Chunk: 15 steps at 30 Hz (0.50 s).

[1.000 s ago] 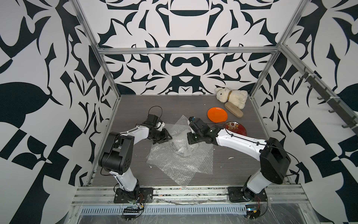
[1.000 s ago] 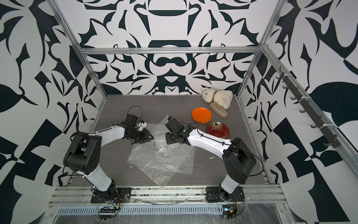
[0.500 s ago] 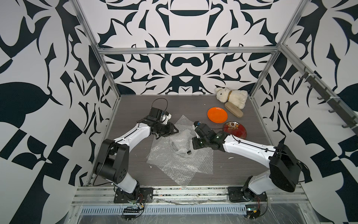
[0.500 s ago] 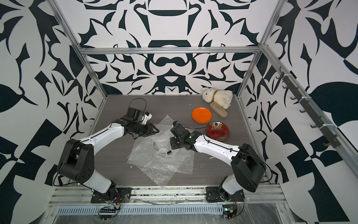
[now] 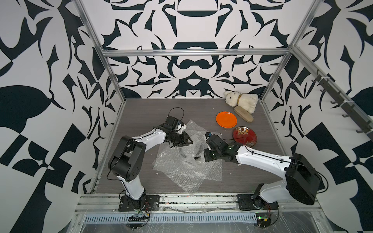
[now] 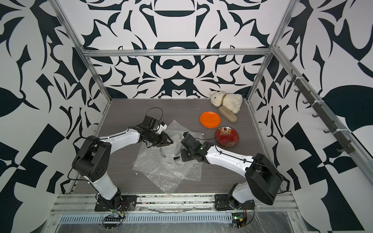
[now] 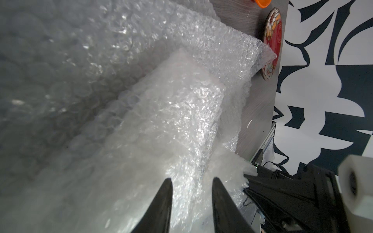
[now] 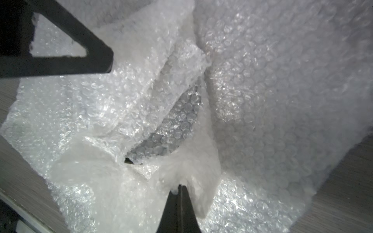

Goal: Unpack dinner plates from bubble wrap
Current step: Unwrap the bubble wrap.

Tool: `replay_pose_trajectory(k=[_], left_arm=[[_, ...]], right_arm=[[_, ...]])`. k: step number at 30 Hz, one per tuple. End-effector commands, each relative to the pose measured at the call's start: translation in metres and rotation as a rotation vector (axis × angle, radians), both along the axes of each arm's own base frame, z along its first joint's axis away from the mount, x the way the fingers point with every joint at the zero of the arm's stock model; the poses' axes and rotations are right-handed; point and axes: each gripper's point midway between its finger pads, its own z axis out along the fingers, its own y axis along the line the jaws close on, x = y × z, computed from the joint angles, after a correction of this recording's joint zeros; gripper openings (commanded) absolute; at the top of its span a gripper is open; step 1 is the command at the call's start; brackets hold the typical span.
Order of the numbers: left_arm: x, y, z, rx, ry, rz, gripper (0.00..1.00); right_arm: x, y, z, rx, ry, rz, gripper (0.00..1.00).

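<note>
Layers still cover the dark shape [image 8: 177, 121]. My right gripper should pull the fold back over the flat outer wrap, which lies back from it, and let go.
Crumpled clear bubble wrap [image 5: 185, 171] [image 6: 167, 171] lies mid-table in both top views. My right gripper [image 8: 179, 186] [image 5: 197, 157] is shut, pinching a bunched fold of the wrap [image 8: 262, 80]. A dark curved shape [image 8: 177, 121] shows through the layers in front of it. My left gripper [image 7: 191, 179] [image 5: 189, 140] hovers over the wrap's far side with its fingers [image 7: 165, 201] apart and wrap [image 7: 161, 100] behind the gap. The orange plate [image 5: 226, 119] and the red floral plate [image 5: 244, 136] [image 7: 273, 40] lie bare at the back right.
A white plush lamb [image 5: 241, 100] and a tan wooden brush [image 5: 243, 117] sit in the back right corner, just behind the orange plate. Patterned walls and metal frame posts [image 5: 113, 80] enclose the table on three sides.
My left gripper has swung right, from the wrap's left edge to above its far side. My right gripper has drawn toward the front, still pinching the wrap.
</note>
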Motion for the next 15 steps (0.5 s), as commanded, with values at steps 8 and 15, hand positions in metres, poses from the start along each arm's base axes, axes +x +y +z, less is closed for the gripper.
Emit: replay_pose_trajectory(k=[8, 15], left_arm=[[-0.001, 0.010, -0.034, 0.071, 0.059, 0.054, 0.35], [-0.003, 0.009, -0.028, 0.063, 0.052, 0.042, 0.35]], right_arm=[[-0.024, -0.029, -0.018, -0.051, 0.051, -0.049, 0.00], [-0.025, -0.047, -0.006, -0.092, 0.001, -0.083, 0.11]])
